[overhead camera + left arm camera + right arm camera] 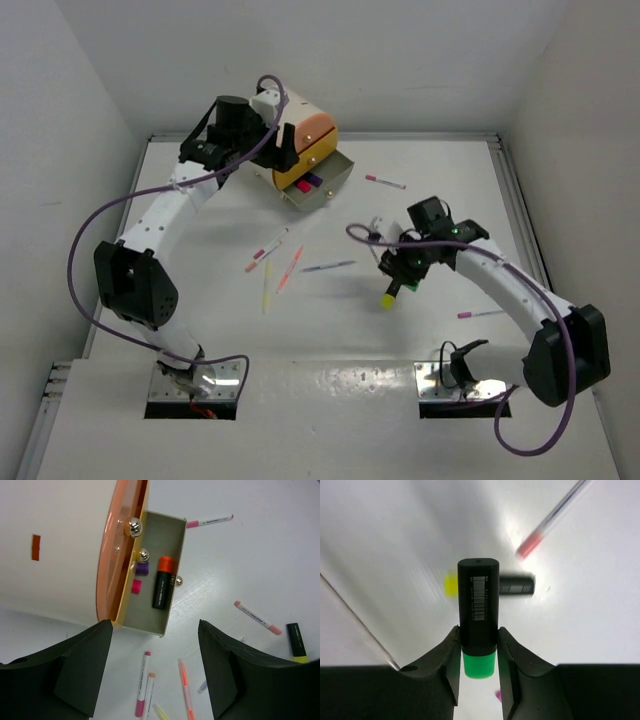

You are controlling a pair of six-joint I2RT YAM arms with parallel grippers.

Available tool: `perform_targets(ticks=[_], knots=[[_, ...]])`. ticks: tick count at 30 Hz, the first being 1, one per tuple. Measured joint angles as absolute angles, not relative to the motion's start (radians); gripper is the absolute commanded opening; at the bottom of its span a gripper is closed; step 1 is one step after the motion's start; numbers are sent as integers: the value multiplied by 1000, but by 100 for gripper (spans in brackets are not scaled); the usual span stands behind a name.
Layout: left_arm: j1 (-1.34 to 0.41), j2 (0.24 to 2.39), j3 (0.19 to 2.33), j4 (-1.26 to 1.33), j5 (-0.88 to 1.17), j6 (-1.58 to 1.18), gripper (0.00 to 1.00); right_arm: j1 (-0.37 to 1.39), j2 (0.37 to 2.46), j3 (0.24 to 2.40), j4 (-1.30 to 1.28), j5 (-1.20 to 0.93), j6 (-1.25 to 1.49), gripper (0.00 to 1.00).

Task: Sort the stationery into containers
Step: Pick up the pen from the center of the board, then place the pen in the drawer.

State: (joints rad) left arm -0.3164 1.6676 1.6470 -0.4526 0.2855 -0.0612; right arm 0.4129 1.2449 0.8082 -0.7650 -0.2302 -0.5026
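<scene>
I need to carry the green-capped highlighter [478, 600] with my right gripper outward and left in the top view, over the open lower drawer [325, 185], because other capped highlighters lie there.
The cream round cabinet [300, 125] stands at the back left with a peach front [112, 555]. Its lower drawer [325, 185] is pulled open. In the drawer [175, 535] lie an orange-capped black highlighter [162, 582] and purple-capped [142, 568] and pink-capped [136, 586] ones. My left gripper [285, 158] hovers open and empty above the drawer's near end [154, 630]. My right gripper [402, 272] is shut on a green-capped black highlighter [478, 600], held above the table. A yellow-capped highlighter [515, 586] lies on the table under it.
Thin pens lie loose on the table: a pink one [385, 182] right of the drawer, pink-and-white [268, 250], orange [290, 270], yellow [267, 290] and blue [330, 267] ones in the middle, and a purple one [480, 314] near the right arm. White walls enclose the table.
</scene>
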Motion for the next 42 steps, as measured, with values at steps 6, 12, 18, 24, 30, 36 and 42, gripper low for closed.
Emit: perform_targets(ticks=[6,12,18,24,30,36,42], knots=[[-257,1668,1649,-448,314,-81,76,348,1391,1135,-610,-441,-76,0],[-223,1668,1665,-443,329,-91,76,287,1635,1252,-253,-554,537,0],[-220,1666,1665,-440,334,-91,76,303,1854,1357,-35,-530,972,0],[-216,1656,1664,-441,333,-91,76,324,2011,1532,55,-464,1142,1],[-214,1627,1649,-441,333,-90,76,330,2046,1546,66,-415,1194,8],[-214,1620,1646,-440,334,-91,76,332,2095,1568,64,-389,1206,14],[-214,1620,1646,-440,338,-91,77,332,2144,1614,65,-369,1209,44]])
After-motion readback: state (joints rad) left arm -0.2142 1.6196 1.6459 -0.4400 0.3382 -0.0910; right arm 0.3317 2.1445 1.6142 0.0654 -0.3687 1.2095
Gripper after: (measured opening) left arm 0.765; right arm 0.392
